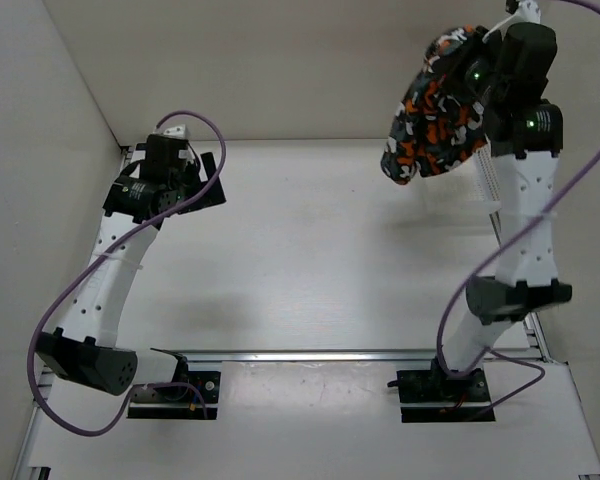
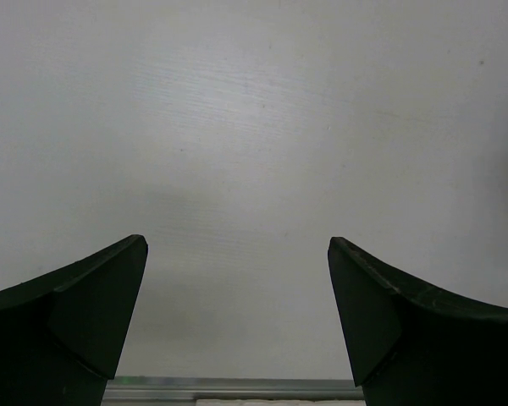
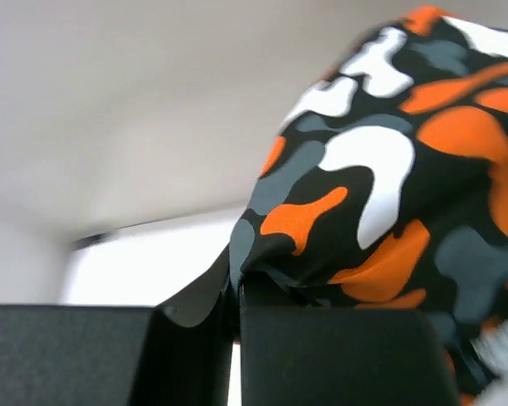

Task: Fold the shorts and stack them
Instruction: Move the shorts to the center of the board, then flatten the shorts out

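Only the right gripper holds the shorts' cloth (image 1: 430, 125), which hangs to the left gripper's right in the top view, so the left gripper should next move back, down and toward it.
The shorts (image 1: 435, 105), with an orange, black, grey and white camouflage print, hang bunched in the air at the far right, above the table. My right gripper (image 1: 477, 62) is shut on an edge of them. In the right wrist view the cloth (image 3: 381, 194) is pinched between my closed fingers (image 3: 322, 347) and drapes up to the right. My left gripper (image 1: 205, 180) is at the far left, high above the table, open and empty. The left wrist view shows its two fingers (image 2: 85, 313) wide apart with bare table between them.
A white mesh basket (image 1: 488, 185) stands at the far right, mostly hidden behind my right arm. White walls enclose the table on the left and at the back. A metal rail (image 1: 330, 355) runs across the near edge by the arm bases.
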Controlling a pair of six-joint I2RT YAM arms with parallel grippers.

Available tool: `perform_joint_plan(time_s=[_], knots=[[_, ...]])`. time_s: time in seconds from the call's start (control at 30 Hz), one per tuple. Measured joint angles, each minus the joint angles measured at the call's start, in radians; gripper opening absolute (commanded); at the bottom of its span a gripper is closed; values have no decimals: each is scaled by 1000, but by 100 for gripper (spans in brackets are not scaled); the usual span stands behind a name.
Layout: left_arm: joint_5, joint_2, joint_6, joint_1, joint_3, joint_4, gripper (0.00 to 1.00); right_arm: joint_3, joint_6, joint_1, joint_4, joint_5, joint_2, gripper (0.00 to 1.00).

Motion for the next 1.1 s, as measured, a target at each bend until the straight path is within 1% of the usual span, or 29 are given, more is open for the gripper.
perform_joint_plan(time_s=[0.1, 0.17, 0.2, 0.23, 0.3, 0.33, 0.37, 0.4, 0.47, 0.57, 0.63, 0.67, 0.77, 0.8, 0.9, 0.93, 0.97, 1.0, 1.03, 1.07, 1.1], knots=[[-15, 0, -9, 11, 89, -32, 99, -4, -34, 161, 56, -59, -129, 0], [-18, -2, -14, 24, 126, -43, 99, -88, -67, 279, 93, -50, -209, 0], [-18, -5, -18, 31, 131, -45, 99, -148, -77, 328, 106, -37, -242, 2], [-18, -8, -19, 35, 132, -51, 99, -250, -87, 383, 144, -11, -289, 14], [-20, -16, -25, 44, 132, -70, 99, -449, -93, 472, 168, 44, -355, 64], [-20, -20, -27, 45, 132, -77, 99, -548, -89, 505, 190, 70, -373, 77], [-20, -24, -30, 45, 132, -80, 99, -661, -88, 534, 213, 98, -385, 95], [-20, -30, -31, 45, 130, -82, 99, -747, -74, 555, 210, 120, -381, 100], [-14, -50, -31, 45, 106, -84, 99, -904, -41, 572, 184, 155, -341, 100], [22, -87, -27, 45, 26, -88, 99, -1085, 9, 555, 106, 204, -311, 100], [47, -100, -40, 40, -53, -90, 99, -1170, 27, 541, 63, 241, -353, 93], [55, -103, -55, 34, -99, -87, 99, -1202, 35, 536, 54, 258, -391, 79], [77, -92, -110, 16, -250, -89, 99, -1264, 56, 524, 48, 286, -542, 54], [86, -81, -129, 14, -298, -87, 99, -1272, 63, 516, 48, 289, -587, 37], [121, -9, -177, 52, -404, -55, 99, -1273, 74, 494, 66, 288, -637, 19], [132, 26, -190, 65, -420, -39, 99, -1271, 73, 488, 71, 289, -629, 19], [141, 72, -203, 79, -425, -25, 99, -1269, 74, 482, 74, 290, -609, 23], [145, 123, -212, 89, -414, -10, 99, -1263, 75, 478, 75, 286, -581, 33], [149, 183, -220, 93, -390, 3, 99, -1258, 72, 470, 78, 277, -541, 51], [151, 238, -224, 95, -362, 16, 99, -1254, 74, 463, 80, 262, -504, 66], [156, 298, -227, 95, -323, 22, 99, -1250, 71, 452, 85, 241, -467, 86]])
